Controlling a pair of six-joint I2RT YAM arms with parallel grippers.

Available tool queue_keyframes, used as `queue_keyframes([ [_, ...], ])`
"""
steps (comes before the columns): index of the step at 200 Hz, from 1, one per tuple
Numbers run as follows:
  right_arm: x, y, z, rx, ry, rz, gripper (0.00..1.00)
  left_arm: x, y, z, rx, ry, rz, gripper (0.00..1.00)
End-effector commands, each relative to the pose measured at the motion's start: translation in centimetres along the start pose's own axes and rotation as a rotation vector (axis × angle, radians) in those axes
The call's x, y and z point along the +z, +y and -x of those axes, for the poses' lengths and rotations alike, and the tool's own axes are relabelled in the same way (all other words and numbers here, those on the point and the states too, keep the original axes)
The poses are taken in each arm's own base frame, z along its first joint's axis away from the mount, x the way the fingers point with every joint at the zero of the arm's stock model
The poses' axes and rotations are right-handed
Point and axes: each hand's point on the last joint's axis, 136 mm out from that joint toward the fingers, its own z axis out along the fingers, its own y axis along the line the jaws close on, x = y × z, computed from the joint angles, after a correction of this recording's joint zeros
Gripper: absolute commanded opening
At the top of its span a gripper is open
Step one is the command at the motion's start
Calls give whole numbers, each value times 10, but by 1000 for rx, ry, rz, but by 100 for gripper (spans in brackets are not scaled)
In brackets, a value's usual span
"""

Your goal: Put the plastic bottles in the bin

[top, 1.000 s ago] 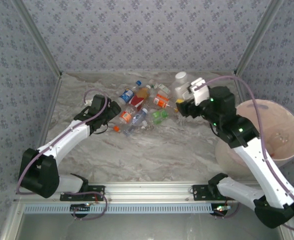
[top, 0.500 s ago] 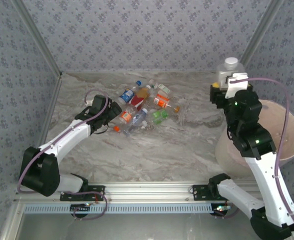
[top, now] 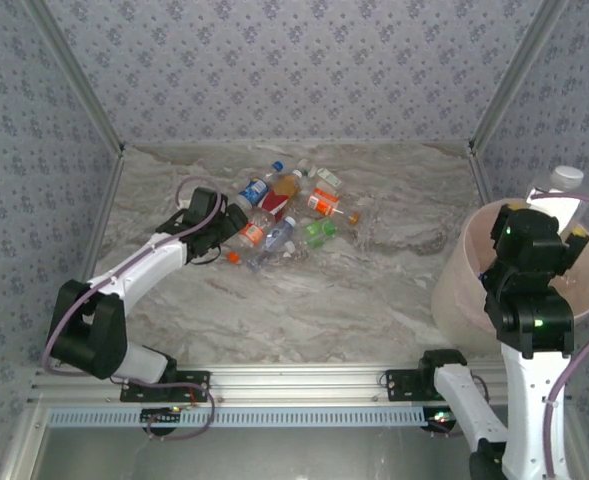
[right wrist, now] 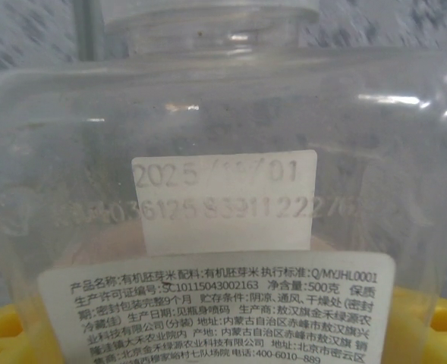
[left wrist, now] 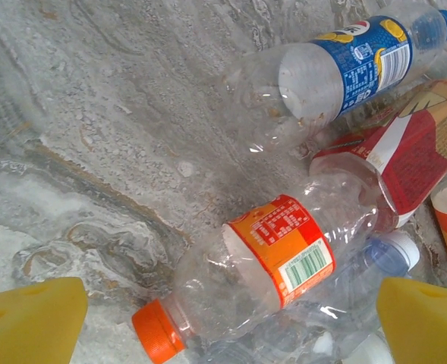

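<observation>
The white-capped bottle [top: 562,180] is still above the bin's rim. It goes down into the opening of the pink-beige bin next, and my right gripper releases it.
Several plastic bottles [top: 284,215] lie in a heap at the back middle of the table. My left gripper [top: 231,226] hovers at the heap's left edge, open. Between its yellow fingers [left wrist: 33,322] lies a clear bottle with an orange label and orange cap [left wrist: 269,262], untouched. A blue-labelled bottle [left wrist: 337,68] and a red-labelled one [left wrist: 409,148] lie beyond it. My right gripper [top: 552,205] is shut on a large clear white-capped bottle [top: 562,180], held upright above the pink-beige bin [top: 452,290] at the right. That bottle's printed white label [right wrist: 223,303] sits close to the right wrist camera.
The marble table [top: 304,300] is walled by patterned panels, with metal posts [top: 504,80] at the back corners. The bin stands against the right wall. An aluminium rail [top: 304,385] runs along the near edge by the arm bases.
My right arm has swung from the heap to the right and up, carrying the white-capped bottle over the bin. My left gripper has edged slightly toward the heap.
</observation>
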Motion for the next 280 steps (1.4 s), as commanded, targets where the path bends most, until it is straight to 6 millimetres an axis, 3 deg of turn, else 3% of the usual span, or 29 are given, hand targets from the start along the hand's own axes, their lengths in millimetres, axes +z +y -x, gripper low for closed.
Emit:
queue_keyframes([
  [1, 0, -25, -37, -41, 136, -110, 61, -3, -14, 10, 14, -7, -34, 98],
  [50, 1, -50, -70, 21, 216, -252, 65, 5, -21, 10, 21, 42, -41, 98],
  [62, 8, -49, -86, 6, 261, -276, 67, 6, -22, 10, 23, 47, -43, 98],
  [102, 12, -55, -98, 3, 301, -320, 87, 6, -23, 10, 19, 55, -45, 98],
  [134, 13, -52, -95, 9, 297, -301, 100, 6, -20, 11, 16, 53, -38, 98],
  [213, 13, -47, -82, 42, 273, -255, 100, 10, -17, 8, 15, 62, -25, 98],
  [280, 9, -12, -64, 126, 242, -20, 100, 10, -12, 8, 46, 65, -13, 98],
])
